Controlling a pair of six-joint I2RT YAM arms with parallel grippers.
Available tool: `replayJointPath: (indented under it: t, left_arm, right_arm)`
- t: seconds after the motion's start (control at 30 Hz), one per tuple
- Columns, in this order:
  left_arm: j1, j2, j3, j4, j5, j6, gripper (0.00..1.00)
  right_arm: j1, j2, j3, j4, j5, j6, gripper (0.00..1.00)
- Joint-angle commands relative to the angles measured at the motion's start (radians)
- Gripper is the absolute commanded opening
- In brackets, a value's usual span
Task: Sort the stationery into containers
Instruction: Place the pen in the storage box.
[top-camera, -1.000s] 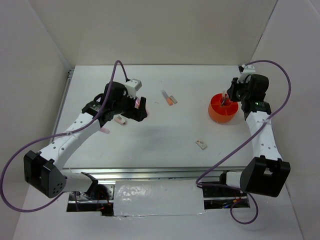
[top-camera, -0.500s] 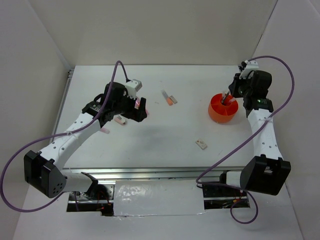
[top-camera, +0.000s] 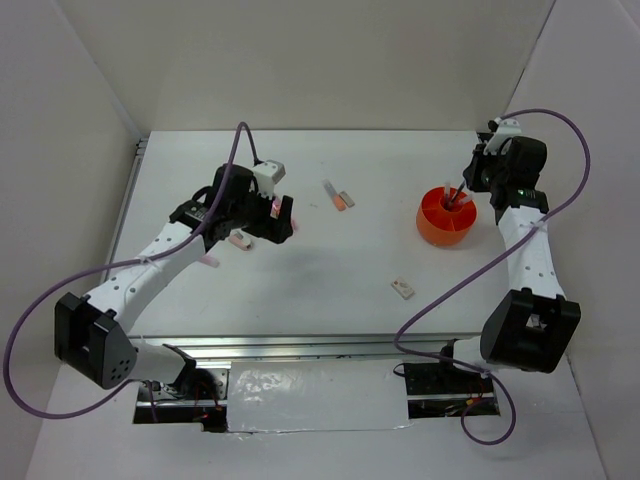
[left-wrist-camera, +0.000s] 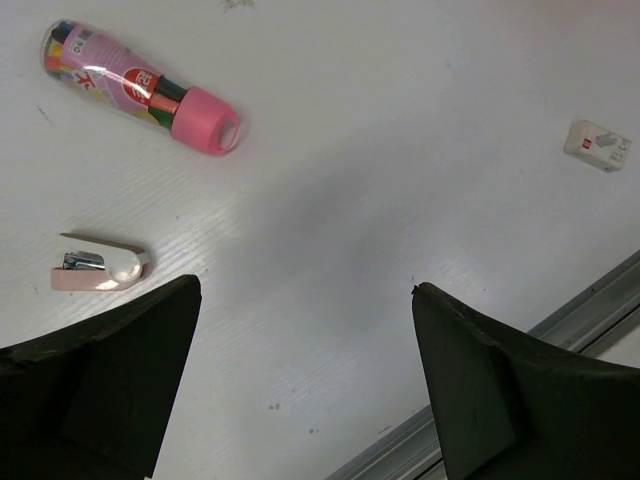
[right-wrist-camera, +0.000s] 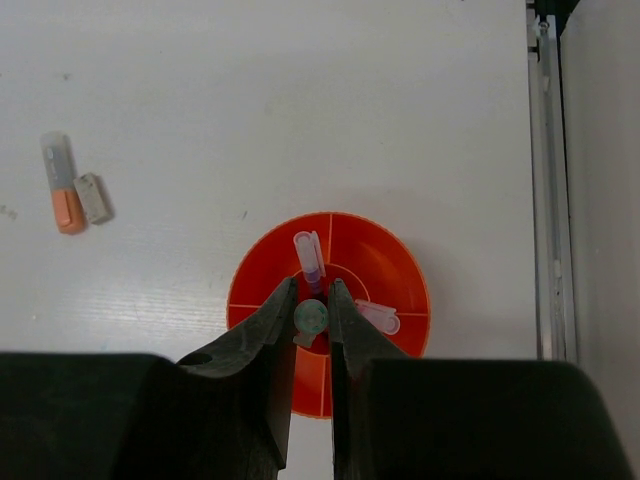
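The tube's pink cap end (left-wrist-camera: 205, 121) is below my fingers and to the left in the wrist view, so my left gripper needs to turn and go down onto it.
The round orange tub (top-camera: 445, 222) stands at the right of the table and shows in the right wrist view (right-wrist-camera: 395, 270). My right gripper (right-wrist-camera: 313, 312) is above its inner ring, shut on a pen with a greenish end (right-wrist-camera: 312, 318) seen end-on. Two lilac pens (right-wrist-camera: 309, 255) lean in the tub. My left gripper (left-wrist-camera: 305, 287) is open and empty above the table (top-camera: 300, 280). A pink stubby tube (left-wrist-camera: 140, 88) and a small pink stapler-like block (left-wrist-camera: 100, 271) lie to its left. A white eraser (left-wrist-camera: 597, 145) lies to its right, also in the top view (top-camera: 402, 289).
An orange-tipped piece (right-wrist-camera: 64, 185) and a grey block (right-wrist-camera: 92, 197) lie side by side left of the tub, also in the top view (top-camera: 338, 196). A metal rail (left-wrist-camera: 560, 330) runs along the table's near edge. White walls enclose the table.
My right gripper has moved down and toward the far right, staying over the tub with the pen. My left arm has shifted only slightly.
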Motion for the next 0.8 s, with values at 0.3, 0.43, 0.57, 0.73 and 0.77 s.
replayJointPath:
  t: [0.3,0.43,0.57,0.73,0.77]
  left_arm:
    - [0.048,0.074,0.040,0.027,-0.049,-0.005,0.99]
    - [0.051,0.117,0.065,0.030,-0.126,-0.028,0.99]
    - [0.062,0.217,0.115,0.018,-0.207,-0.109,0.99]
    - [0.107,0.366,0.211,-0.003,-0.209,-0.220,0.98]
    - [0.117,0.386,0.224,0.010,-0.201,-0.235,0.97]
  right_arm:
    - [-0.013,0.040,-0.006,0.043,-0.003,-0.025,0.32]
    - [-0.008,0.029,-0.011,0.037,-0.003,-0.021,0.52]
    - [0.000,0.001,-0.009,0.026,-0.014,-0.001,0.59]
    - [0.024,-0.063,-0.003,0.008,-0.050,0.028,0.63]
    - [0.027,-0.081,-0.005,0.003,-0.072,0.033,0.64]
